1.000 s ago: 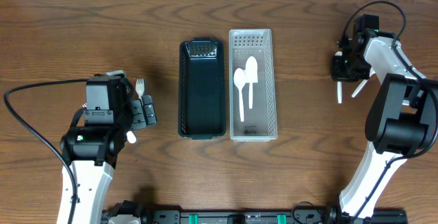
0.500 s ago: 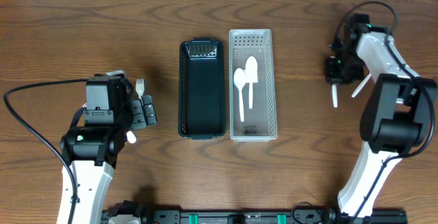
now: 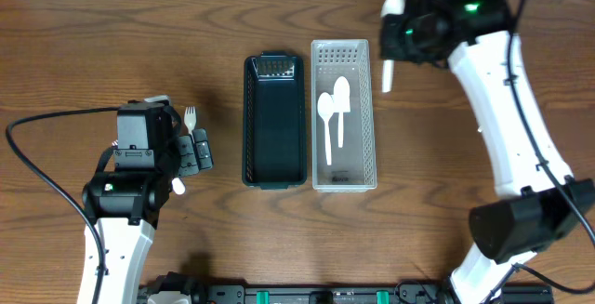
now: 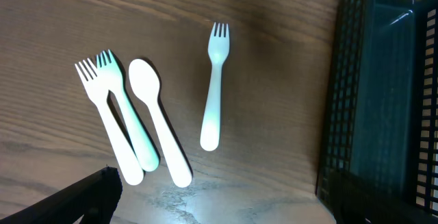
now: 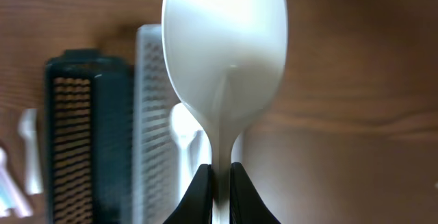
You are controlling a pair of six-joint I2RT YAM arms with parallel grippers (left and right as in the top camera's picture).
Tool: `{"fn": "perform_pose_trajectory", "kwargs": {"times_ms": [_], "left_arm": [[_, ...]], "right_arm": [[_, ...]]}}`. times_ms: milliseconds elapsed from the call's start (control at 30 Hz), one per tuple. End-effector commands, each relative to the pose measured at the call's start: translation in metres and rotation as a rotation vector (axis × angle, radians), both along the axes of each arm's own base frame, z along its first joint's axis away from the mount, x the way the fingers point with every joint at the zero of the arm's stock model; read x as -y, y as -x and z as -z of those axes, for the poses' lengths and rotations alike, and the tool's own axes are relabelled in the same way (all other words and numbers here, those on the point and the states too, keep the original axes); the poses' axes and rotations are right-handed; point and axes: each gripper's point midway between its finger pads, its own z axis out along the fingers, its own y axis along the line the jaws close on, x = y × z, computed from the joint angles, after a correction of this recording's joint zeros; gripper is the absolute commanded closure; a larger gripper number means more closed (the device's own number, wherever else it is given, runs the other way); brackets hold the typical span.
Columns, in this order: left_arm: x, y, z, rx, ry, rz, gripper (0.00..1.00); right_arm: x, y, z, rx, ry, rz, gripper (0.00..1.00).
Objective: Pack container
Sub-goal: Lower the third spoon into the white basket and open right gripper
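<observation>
The white basket's bottom, where spoons already lie, is below and left in the overhead view, so next I should shift my right gripper over it, descend and release.
My right gripper (image 3: 392, 53) is shut on the handle of a white spoon (image 3: 388, 74), held just right of the white basket's (image 3: 371, 109) far end. In the right wrist view the spoon's bowl (image 5: 224, 39) fills the frame above the gripper (image 5: 221, 179). Two white spoons (image 3: 333, 118) lie in that basket. The black basket (image 3: 247, 118) beside it holds nothing I can see. My left gripper (image 4: 219, 207) hangs open over a white fork (image 4: 109, 125), a mint fork (image 4: 133, 131), a spoon (image 4: 154, 114) and a separate white fork (image 4: 215, 87).
The black basket's mesh wall (image 4: 383, 94) stands close on the right of the left gripper. In the overhead view the left gripper (image 3: 195, 151) covers most of the loose cutlery; one fork head (image 3: 190, 117) shows. Bare wood lies right of the white basket.
The right arm has swung from the table's right side up and left to the white basket's far right corner, carrying the spoon. The left arm has not moved.
</observation>
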Motion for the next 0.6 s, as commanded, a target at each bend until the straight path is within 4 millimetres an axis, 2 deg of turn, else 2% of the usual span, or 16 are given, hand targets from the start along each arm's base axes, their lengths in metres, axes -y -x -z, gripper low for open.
{"fn": "perform_pose_trajectory", "kwargs": {"times_ms": [0, 333, 400, 500, 567], "left_arm": [[-0.002, -0.003, -0.008, 0.019, -0.005, -0.007, 0.02], [-0.002, -0.003, -0.008, 0.019, -0.005, -0.007, 0.02], [-0.002, -0.003, -0.008, 0.019, -0.005, -0.007, 0.02], [-0.002, -0.003, -0.008, 0.019, -0.005, -0.007, 0.02], [-0.002, -0.003, -0.008, 0.019, -0.005, -0.007, 0.02]], "right_arm": [[-0.022, 0.008, 0.045, -0.142, -0.013, 0.111, 0.98], [-0.052, 0.026, 0.155, -0.36, 0.133, 0.048, 0.99], [-0.055, 0.028, 0.17, -0.388, 0.152, 0.028, 0.99], [-0.059, 0.032, 0.181, -0.41, 0.158, -0.015, 0.95], [-0.061, 0.032, 0.182, -0.408, 0.159, -0.062, 0.66]]}}
